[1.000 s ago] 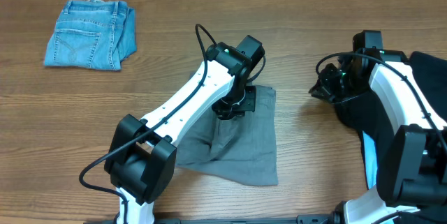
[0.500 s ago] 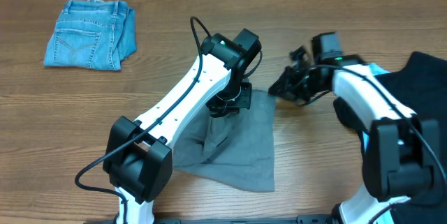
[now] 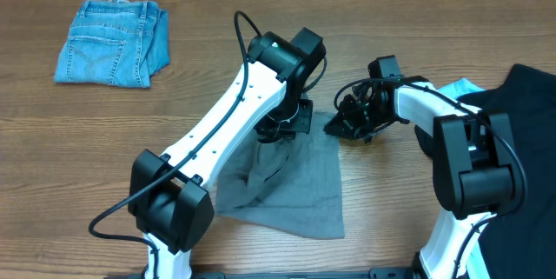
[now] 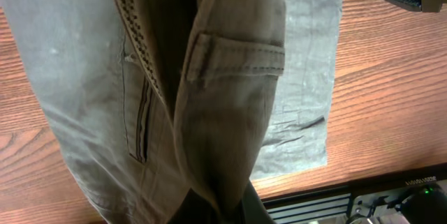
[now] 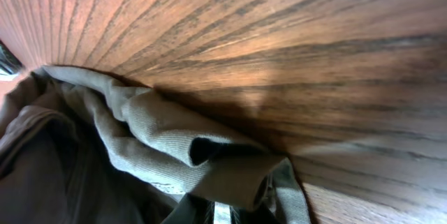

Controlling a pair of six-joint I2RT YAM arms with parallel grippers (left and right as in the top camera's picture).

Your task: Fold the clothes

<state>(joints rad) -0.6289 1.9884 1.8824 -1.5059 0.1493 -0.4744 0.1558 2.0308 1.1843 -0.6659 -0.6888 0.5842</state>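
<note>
Next, my left gripper should carry the shorts' raised edge toward the right in the overhead view, over their flat panel (image 3: pixel 321 159) (image 4: pixel 302 98), and release it, since that side of the shorts lies uncovered.
The grey-green shorts (image 3: pixel 300 183) lie on the wooden table at centre, partly lifted. My left gripper (image 3: pixel 282 129) is shut on their upper edge and holds it raised; in the left wrist view the cloth with its belt loop and pocket (image 4: pixel 230 91) hangs from the jaws (image 4: pixel 223 213). My right gripper (image 3: pixel 347 122) is at the shorts' top right corner. In the right wrist view its jaws (image 5: pixel 223 213) are shut on a folded edge of the shorts (image 5: pixel 209 161). A black garment (image 3: pixel 526 114) over a light blue one (image 3: pixel 465 88) lies at the right edge.
A small folded blue denim pair (image 3: pixel 113 43) lies at the far left of the table (image 3: pixel 104 149). The left arm's cable (image 3: pixel 248 40) loops above the wrist. The arm bases stand at the front edge.
My right gripper has swung left from the black garment across the table to the shorts' top right corner and closed on it. My left gripper has lifted its edge slightly.
</note>
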